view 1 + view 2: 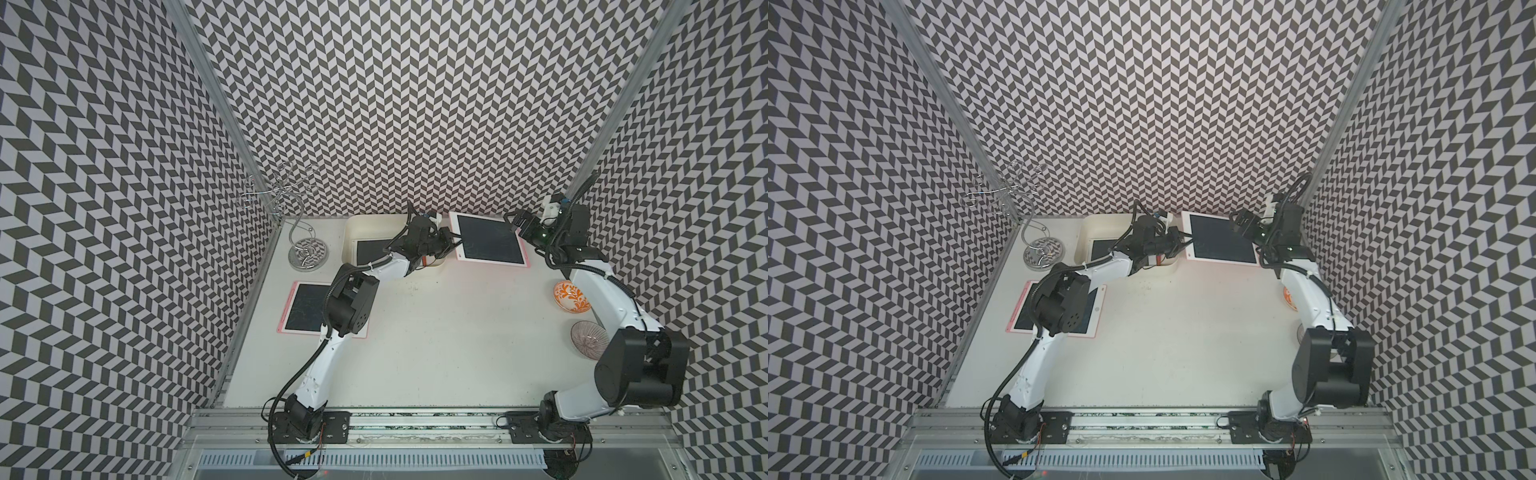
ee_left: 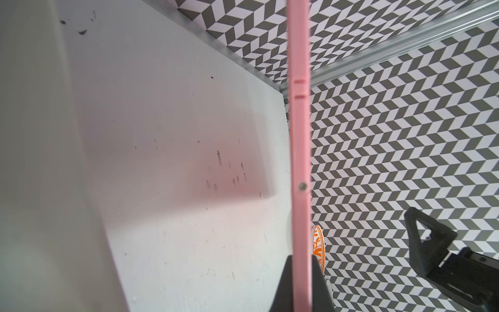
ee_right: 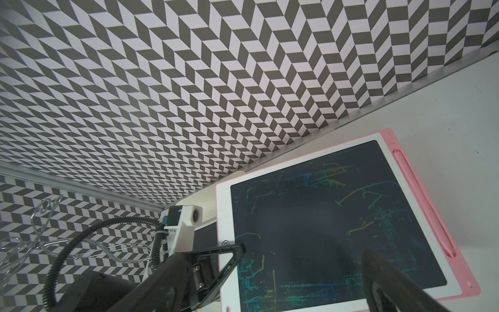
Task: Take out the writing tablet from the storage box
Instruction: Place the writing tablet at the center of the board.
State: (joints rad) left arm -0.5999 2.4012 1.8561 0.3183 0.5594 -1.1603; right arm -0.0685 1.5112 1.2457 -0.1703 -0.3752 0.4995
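Note:
The left gripper should next ease the tablet away from the storage box, lower the tablet's held edge and let go of it, since clear tabletop [image 2: 228,171] lies below, beside the box.
The cream storage box [image 1: 352,232] [image 1: 1087,232] stands at the back of the table, and a dark-screened tablet [image 1: 372,249] [image 1: 1102,248] lies in it. Just right of the box a pink-framed writing tablet [image 1: 490,243] [image 1: 1223,242] [image 3: 324,229] is tilted, its left edge lifted well above the table. My left gripper [image 1: 453,243] [image 1: 1185,243] [image 2: 302,283] is shut on that tablet's left edge. In the left wrist view the pink edge [image 2: 299,162] runs between the black fingers [image 2: 321,283]. My right gripper [image 1: 515,224] [image 1: 1241,222] hangs open over the tablet's right part, holding nothing.
Another pink tablet [image 1: 305,307] [image 1: 1090,316] lies on the table at the left, partly under my left arm. A silver wire stand [image 1: 307,254] stands at the back left. An orange patterned bowl [image 1: 571,296] [image 2: 318,243] and a clear ribbed bowl [image 1: 588,345] sit by my right arm.

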